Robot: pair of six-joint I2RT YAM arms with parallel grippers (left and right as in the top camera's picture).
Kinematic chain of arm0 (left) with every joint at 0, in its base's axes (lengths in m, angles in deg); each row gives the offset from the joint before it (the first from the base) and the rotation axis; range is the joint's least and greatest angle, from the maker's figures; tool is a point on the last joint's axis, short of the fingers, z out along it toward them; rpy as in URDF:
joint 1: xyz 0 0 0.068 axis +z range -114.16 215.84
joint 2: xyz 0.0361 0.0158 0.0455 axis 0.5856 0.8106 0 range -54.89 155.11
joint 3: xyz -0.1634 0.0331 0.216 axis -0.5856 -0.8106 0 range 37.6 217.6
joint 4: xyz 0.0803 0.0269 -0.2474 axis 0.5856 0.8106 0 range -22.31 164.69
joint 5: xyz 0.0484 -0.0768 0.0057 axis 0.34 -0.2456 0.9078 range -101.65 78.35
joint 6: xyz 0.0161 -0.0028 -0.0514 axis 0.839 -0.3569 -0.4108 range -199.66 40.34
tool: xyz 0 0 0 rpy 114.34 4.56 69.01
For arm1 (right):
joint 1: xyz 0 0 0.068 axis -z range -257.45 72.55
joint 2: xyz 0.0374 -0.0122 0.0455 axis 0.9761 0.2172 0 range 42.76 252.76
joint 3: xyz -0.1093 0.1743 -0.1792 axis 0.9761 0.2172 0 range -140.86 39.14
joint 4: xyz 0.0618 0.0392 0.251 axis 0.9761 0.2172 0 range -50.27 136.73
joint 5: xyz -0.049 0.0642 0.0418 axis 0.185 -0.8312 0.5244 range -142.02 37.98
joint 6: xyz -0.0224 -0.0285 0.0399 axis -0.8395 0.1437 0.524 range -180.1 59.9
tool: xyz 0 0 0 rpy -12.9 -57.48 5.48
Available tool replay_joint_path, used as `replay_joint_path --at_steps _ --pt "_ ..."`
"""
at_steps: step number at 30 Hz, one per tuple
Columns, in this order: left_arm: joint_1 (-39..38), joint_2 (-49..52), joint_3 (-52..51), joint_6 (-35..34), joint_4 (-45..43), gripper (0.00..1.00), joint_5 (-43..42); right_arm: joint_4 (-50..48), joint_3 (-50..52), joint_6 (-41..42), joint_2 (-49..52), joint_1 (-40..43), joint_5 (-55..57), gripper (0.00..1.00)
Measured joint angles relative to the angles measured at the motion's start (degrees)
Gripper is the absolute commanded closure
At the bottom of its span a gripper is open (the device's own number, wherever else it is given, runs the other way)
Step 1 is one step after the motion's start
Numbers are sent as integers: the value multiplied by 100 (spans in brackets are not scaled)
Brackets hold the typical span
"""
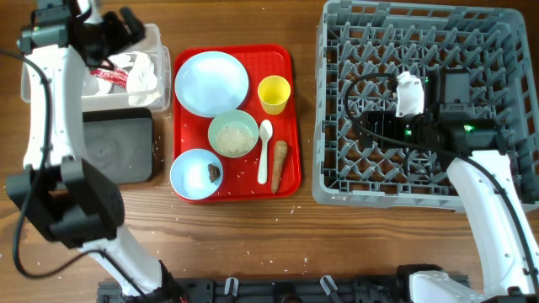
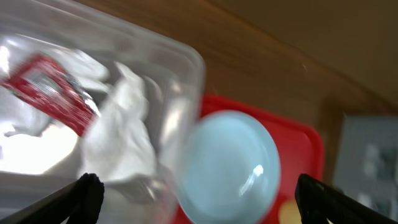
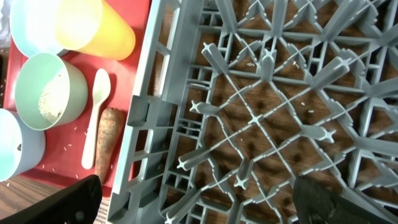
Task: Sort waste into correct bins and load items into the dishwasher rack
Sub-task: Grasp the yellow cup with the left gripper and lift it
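The yellow cup's opening faces up, so I need to bring my left gripper to the right in the overhead view and down onto the cup's rim by the plate.
The clear tub (image 1: 160, 46) holds the red sauce packet (image 1: 109, 76) and the crumpled white tissue (image 1: 143, 74); both show in the left wrist view, the packet (image 2: 53, 93) and the tissue (image 2: 121, 137). My left gripper (image 2: 196, 199) is open and empty above the tub's right end. On the red tray (image 1: 290, 126) sit the pale blue plate (image 1: 210, 82), yellow cup (image 1: 274, 93), green bowl (image 1: 233, 135) with rice, white spoon (image 1: 264, 150), brown root (image 1: 279, 164) and a blue bowl (image 1: 195, 174) with a dark lump (image 1: 214, 172). My right gripper (image 3: 193, 199) is open over the grey rack (image 1: 337, 168).
The black tray (image 1: 118, 147) lies below the clear tub at the left. Loose rice grains are scattered on the red tray and on the wooden table in front of it. The rack holds no dishes.
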Motion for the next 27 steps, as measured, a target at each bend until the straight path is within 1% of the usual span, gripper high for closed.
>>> replay_joint_path --at_steps 2,4,8,10,12,13,15,19,20,22,23,24,25,27 --pt "-442 -149 2 243 363 0 -144 -28 0 0 0 2 0 0" --pt "-973 -83 0 522 614 1 -216 -79 0 0 0 2 0 0" --pt "-2046 389 0 1008 479 3 -271 -111 0 0 0 2 0 0" --pt "-2535 710 -2 1145 264 8 -205 -109 0 0 0 2 0 0" --pt "-2820 953 -4 1215 192 14 -81 -111 0 0 0 2 0 0" --pt "-2920 1064 -7 1244 186 18 -11 -109 0 0 0 0 0 0" --pt "-3032 1237 -7 1270 173 29 55 -109 0 0 0 0 0 0" --pt "-3073 1453 -9 1272 170 56 144 -109 0 0 0 2 0 0" --pt "-3073 1473 -9 1270 164 58 160 -109 0 2 0 2 0 0" --pt "-3073 1499 -9 1287 149 67 179 -111 0 0 0 2 0 0" --pt "-3073 1517 -9 1281 149 77 179 -111 0 2 0 2 0 0" --pt "-3073 1554 -9 1290 149 92 181 -111 0 0 0 0 0 0" --pt "-3073 1596 -9 1270 146 96 181 -111 0 0 0 2 0 0" --pt "-3073 1731 -9 1207 149 96 177 -109 0 0 0 2 0 0"
